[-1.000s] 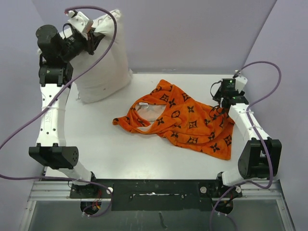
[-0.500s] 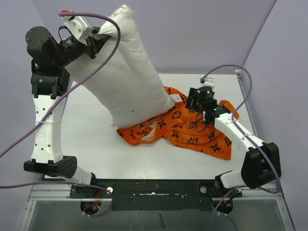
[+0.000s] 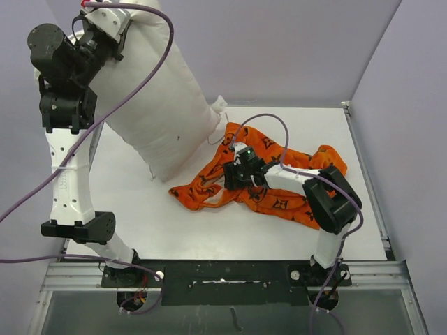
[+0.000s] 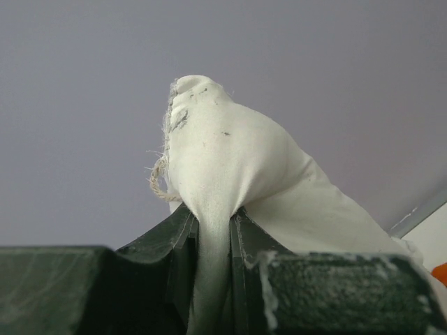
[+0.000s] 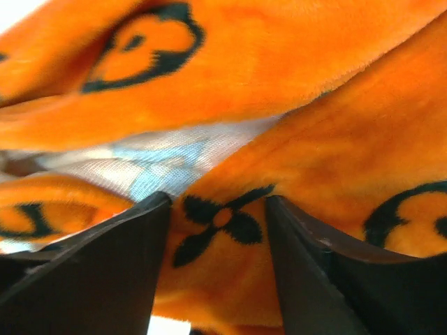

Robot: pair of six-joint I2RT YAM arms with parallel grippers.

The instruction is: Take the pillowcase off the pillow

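Next, my left gripper lowers over the pillowcase's pillow-side edge (image 3: 215,166), below and to its right in the top view, to release the already bare pillow.
The white pillow (image 3: 157,105) hangs from its top corner, fully outside the orange pillowcase. My left gripper (image 3: 119,28) is raised high at the back left and shut on that corner; in the left wrist view the pinched white cloth (image 4: 230,153) runs down between the fingers of the left gripper (image 4: 213,213). The pillow's lower end reaches down beside the pillowcase (image 3: 209,187), which lies crumpled on the table. My right gripper (image 3: 232,176) is pressed into its left-middle part. In the right wrist view a fold of the pillowcase (image 5: 314,139) fills the gap of the open right gripper (image 5: 218,202).
The white table (image 3: 140,209) is enclosed by purple walls at the back and on both sides. A purple cable (image 3: 262,118) loops over the pillowcase behind the right arm. The small tag (image 3: 218,105) on the pillow sticks out toward the back wall.
The left arm swung the pillow right, then lifted it higher and back left. The right arm reached from the right edge leftward across the pillowcase onto its middle.
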